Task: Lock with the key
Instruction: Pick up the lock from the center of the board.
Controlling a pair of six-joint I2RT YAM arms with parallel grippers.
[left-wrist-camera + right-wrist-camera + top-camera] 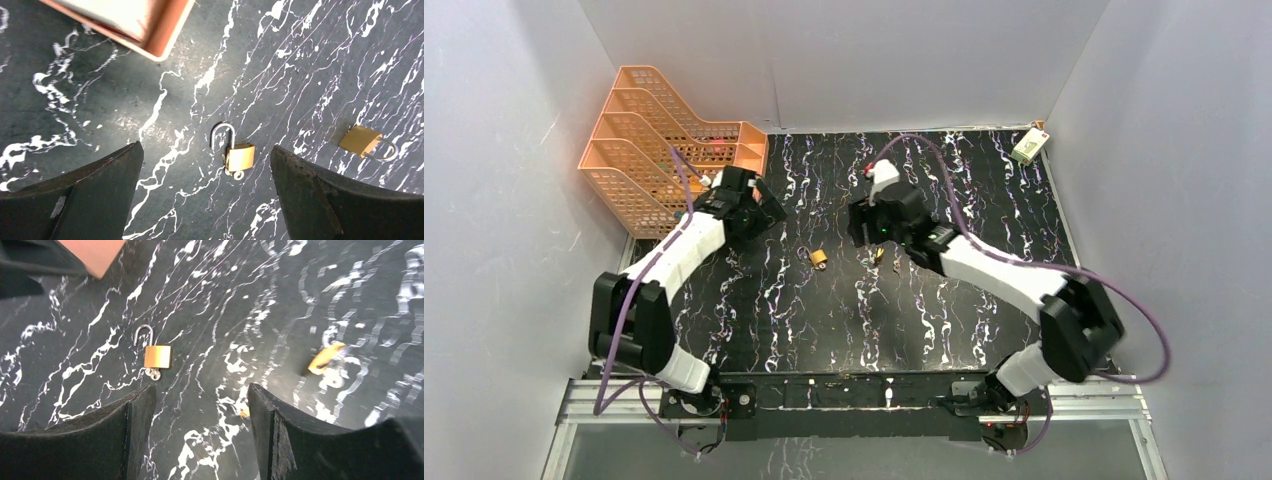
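Observation:
Next I should move my right gripper left in the top view and down onto the open padlock's brass body (818, 258) (158, 357), as it lies clear between the padlock's shackle and key.
A brass padlock (819, 258) lies on the black marble table with its shackle swung open and a key (236, 174) in its base. It shows in the left wrist view (240, 157) and in the right wrist view (157, 356). A second brass padlock (879, 254) with its shackle closed lies to its right (361, 141), blurred in the right wrist view (325, 357). My left gripper (206, 147) is open and empty, above and left of the open padlock (759, 212). My right gripper (201, 387) is open and empty, above the second padlock (864, 225).
Orange stacked file trays (664, 140) stand at the back left, close behind my left gripper; a corner shows in the left wrist view (150, 25). A small white box (1029, 146) lies at the back right corner. White walls enclose the table.

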